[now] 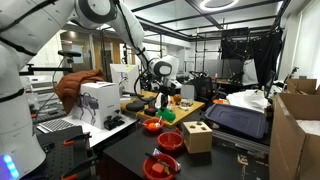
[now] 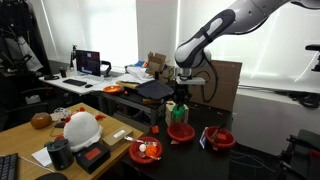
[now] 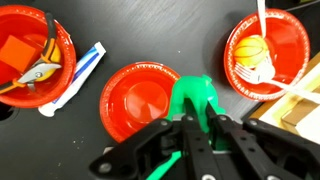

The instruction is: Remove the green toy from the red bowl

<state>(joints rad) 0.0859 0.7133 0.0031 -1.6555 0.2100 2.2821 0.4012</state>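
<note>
My gripper is going to move back and down to let go of the green toy on the bare tabletop, which is below my gripper toward my base and clear of dishes.
My gripper is shut on the green toy, a small bright green lumpy piece. In the wrist view the toy hangs over the right rim of the red bowl, which looks empty. In both exterior views the gripper holds the green toy in the air, a little above the red bowl on the dark table.
A red dish with an orange toy lies to the right, next to a light wooden box. Another red dish with an orange block lies to the left, with a white and blue tube beside it.
</note>
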